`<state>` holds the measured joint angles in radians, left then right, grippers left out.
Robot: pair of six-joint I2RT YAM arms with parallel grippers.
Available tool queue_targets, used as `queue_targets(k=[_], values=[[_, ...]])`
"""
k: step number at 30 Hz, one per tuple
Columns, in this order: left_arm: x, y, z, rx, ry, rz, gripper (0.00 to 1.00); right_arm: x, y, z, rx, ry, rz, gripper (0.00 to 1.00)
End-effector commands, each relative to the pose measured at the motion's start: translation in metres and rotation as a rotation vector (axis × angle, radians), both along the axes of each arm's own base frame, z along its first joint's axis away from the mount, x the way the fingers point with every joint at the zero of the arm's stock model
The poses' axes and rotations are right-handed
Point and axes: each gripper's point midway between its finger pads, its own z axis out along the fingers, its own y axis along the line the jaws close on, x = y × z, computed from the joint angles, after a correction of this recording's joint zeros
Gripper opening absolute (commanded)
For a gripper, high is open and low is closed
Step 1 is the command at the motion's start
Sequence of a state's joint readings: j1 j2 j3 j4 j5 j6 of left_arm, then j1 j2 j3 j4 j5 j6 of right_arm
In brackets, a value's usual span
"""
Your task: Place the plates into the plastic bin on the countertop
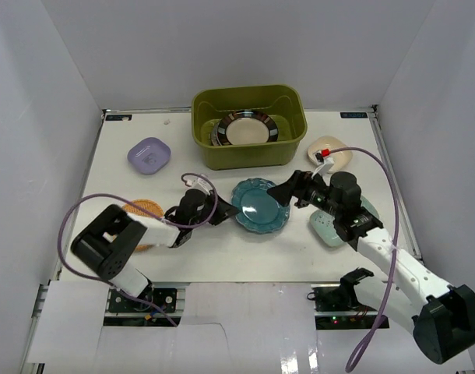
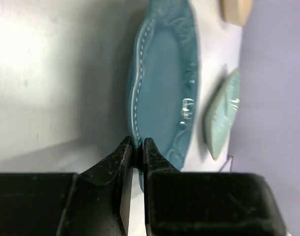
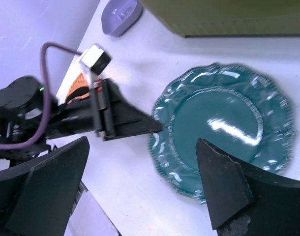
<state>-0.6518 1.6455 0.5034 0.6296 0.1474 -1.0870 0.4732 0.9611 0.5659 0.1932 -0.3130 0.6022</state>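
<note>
My right gripper needs to tilt and move down next, with its fingers on either side of the teal plate's rim by the mint plate, opposite my left gripper's hold, because that rim is below my right gripper.
The teal scalloped plate is held up off the white countertop in front of the olive-green bin. My left gripper is shut on its left rim; the left wrist view shows both fingertips pinching the edge of the plate. My right gripper is open and empty, hovering above the plate's right side; its wrist view shows the plate between spread fingers. A black-rimmed cream plate lies in the bin.
A lavender plate lies at the back left. An orange plate is under my left arm. A mint plate is under my right arm. A cream plate lies right of the bin. White walls enclose the counter.
</note>
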Motion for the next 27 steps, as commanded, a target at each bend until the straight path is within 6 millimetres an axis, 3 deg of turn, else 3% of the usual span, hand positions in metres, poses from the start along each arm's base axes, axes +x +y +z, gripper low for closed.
queue_targets(k=[1, 2, 5, 6, 8, 9, 14, 20, 23, 24, 26, 27], values=[[-0.021, 0.011, 0.043, -0.075, -0.103, -0.021, 0.0, 0.002, -0.02, -0.005, -0.083, -0.059, -0.063, 0.93], [-0.025, 0.013, 0.066, -0.118, -0.147, -0.021, 0.0, -0.003, -0.024, -0.025, -0.099, -0.022, -0.065, 0.92], [-0.038, 0.027, 0.075, -0.132, -0.155, -0.011, 0.0, -0.012, -0.027, -0.048, -0.085, 0.033, -0.054, 0.9], [-0.042, 0.03, 0.09, -0.162, -0.181, -0.005, 0.0, -0.018, -0.029, -0.065, -0.085, 0.081, -0.056, 0.9], [-0.049, 0.039, 0.092, -0.186, -0.184, 0.007, 0.0, -0.021, -0.03, -0.077, -0.08, 0.099, -0.057, 0.9], [-0.054, 0.04, 0.108, -0.23, -0.214, -0.001, 0.0, -0.022, -0.029, -0.08, -0.078, 0.111, -0.053, 0.9], [-0.065, 0.044, 0.129, -0.281, -0.256, -0.03, 0.0, -0.028, -0.019, -0.093, -0.061, 0.149, 0.018, 0.9], [-0.079, 0.045, 0.159, -0.356, -0.305, -0.078, 0.0, -0.037, -0.007, -0.101, 0.001, 0.206, 0.093, 0.9], [-0.082, 0.043, 0.17, -0.363, -0.315, -0.106, 0.0, -0.046, 0.003, -0.085, 0.089, 0.184, 0.166, 0.92], [-0.083, 0.042, 0.176, -0.37, -0.325, -0.112, 0.0, -0.045, 0.005, -0.08, 0.105, 0.174, 0.17, 0.99], [-0.083, 0.041, 0.182, -0.372, -0.341, -0.122, 0.0, -0.041, 0.008, -0.064, 0.134, 0.139, 0.178, 0.88], [-0.084, 0.041, 0.182, -0.363, -0.335, -0.124, 0.0, -0.04, 0.009, -0.059, 0.144, 0.132, 0.177, 0.73]])
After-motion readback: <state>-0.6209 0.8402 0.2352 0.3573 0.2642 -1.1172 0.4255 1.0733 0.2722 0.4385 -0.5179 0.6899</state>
